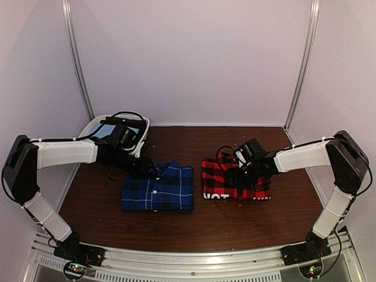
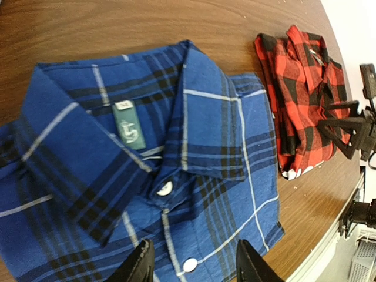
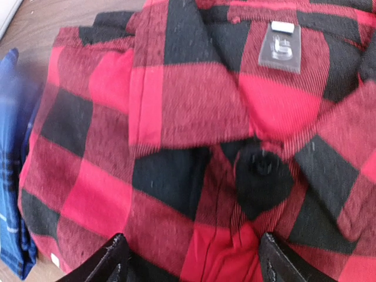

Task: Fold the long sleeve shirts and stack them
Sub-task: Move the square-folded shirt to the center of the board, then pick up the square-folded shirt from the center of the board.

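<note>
I should next move my right gripper to the left in the top view and put its fingers on both sides of the blue shirt's side edge [image 1: 191, 185] where the bare table leaves room, because the shirt's edge lies there.
The folded blue plaid shirt [image 1: 158, 188] lies on the table left of centre, collar toward the back; it fills the left wrist view [image 2: 147, 158]. The folded red-and-black check shirt [image 1: 232, 179] lies to its right, apart from it, and fills the right wrist view [image 3: 194, 147]; it also shows in the left wrist view [image 2: 302, 94]. My left gripper [image 1: 144, 167] is open, just above the blue shirt's collar, its jaws spread over the button placket [image 2: 197, 264]. My right gripper [image 1: 244, 176] is open, low over the red shirt's collar and front [image 3: 191, 261].
A white bin [image 1: 111, 129] with light blue cloth in it stands at the back left, behind the left arm. The brown table [image 1: 194, 220] ends at a metal rail along the near edge. White walls enclose the back and sides.
</note>
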